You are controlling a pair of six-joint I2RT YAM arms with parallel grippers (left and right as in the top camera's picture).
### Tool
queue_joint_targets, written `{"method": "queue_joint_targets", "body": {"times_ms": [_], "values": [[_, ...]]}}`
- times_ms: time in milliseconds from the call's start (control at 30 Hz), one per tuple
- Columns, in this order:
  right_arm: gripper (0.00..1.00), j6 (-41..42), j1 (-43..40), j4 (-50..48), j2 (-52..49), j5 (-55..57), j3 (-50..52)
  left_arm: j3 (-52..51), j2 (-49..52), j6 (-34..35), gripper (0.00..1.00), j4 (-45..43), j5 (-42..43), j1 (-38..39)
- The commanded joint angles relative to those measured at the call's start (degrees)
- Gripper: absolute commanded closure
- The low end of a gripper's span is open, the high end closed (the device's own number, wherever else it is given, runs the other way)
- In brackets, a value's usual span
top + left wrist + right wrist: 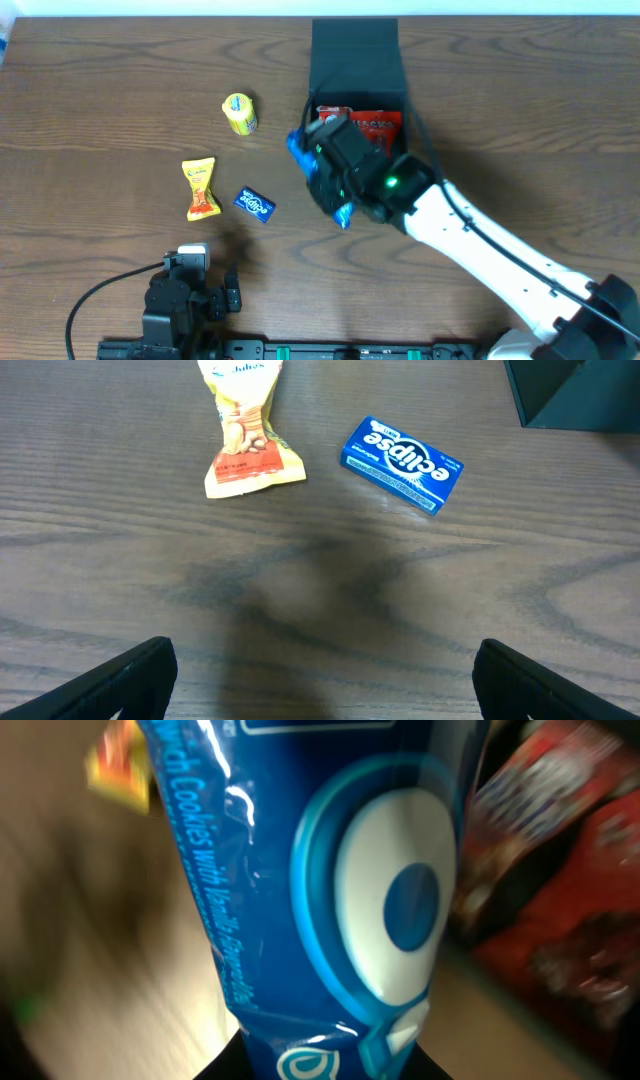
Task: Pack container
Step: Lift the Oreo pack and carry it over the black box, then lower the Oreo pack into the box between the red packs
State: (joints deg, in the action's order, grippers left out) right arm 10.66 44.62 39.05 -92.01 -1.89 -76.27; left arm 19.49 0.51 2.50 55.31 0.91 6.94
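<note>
My right gripper holds the blue cookie packet [298,148], which slants across the container's corner. My right gripper will next move outward, turn, and bring the packet down between the red snack packets to release it.
The dark teal container [355,60] stands open at the back centre, with red snack packets [372,126] inside it. Just in front of its left corner my right gripper [325,175] is shut on a glossy blue cookie packet [298,148]. In the right wrist view that packet [330,870] fills the frame above my right gripper [330,1065], with the red packets [560,900] blurred behind it. At the front left my left gripper [195,265] is open and holds nothing. Its fingers [130,680] stand far apart over bare wood, either side of my left gripper [325,690].
On the table left of the container lie a yellow round snack [239,113], a yellow-and-orange nut packet [200,187] and a small blue gum box [255,204]. The left wrist view has the nut packet [245,440], the gum box [402,464] and a container corner [580,395].
</note>
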Motion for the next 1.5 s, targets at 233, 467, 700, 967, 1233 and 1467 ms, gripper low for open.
{"method": "queue_joint_targets", "body": {"times_ms": [233, 467, 700, 967, 1233, 1467], "values": [[0.98, 18.3, -8.7, 0.0, -0.7, 16.3, -5.2, -1.8, -0.3, -0.8, 0.04, 1.7, 0.0, -0.2], [0.99, 24.3, -12.2, 9.2, -10.5, 16.2, -17.7, -1.8, -0.3, -0.8, 0.05, 1.7, 0.0, -0.2], [0.98, 27.5, -12.7, 15.4, -21.4, 10.3, -27.8, -1.8, -0.3, -0.8, 0.05, 1.7, 0.0, -0.2], [0.98, 31.0, -14.0, 18.8, -26.9, 6.8, -28.7, -1.8, -0.3, -0.8, 0.05, 1.7, 0.0, -0.2], [0.99, 28.8, -14.1, 17.8, -27.7, 4.9, -28.7, -1.8, -0.3, -0.8, 0.05, 1.7, 0.0, -0.2], [0.98, 23.9, -13.8, 16.8, -30.3, 0.3, -28.7, -1.8, -0.3, -0.8, 0.04, 1.7, 0.0, -0.2]]}}
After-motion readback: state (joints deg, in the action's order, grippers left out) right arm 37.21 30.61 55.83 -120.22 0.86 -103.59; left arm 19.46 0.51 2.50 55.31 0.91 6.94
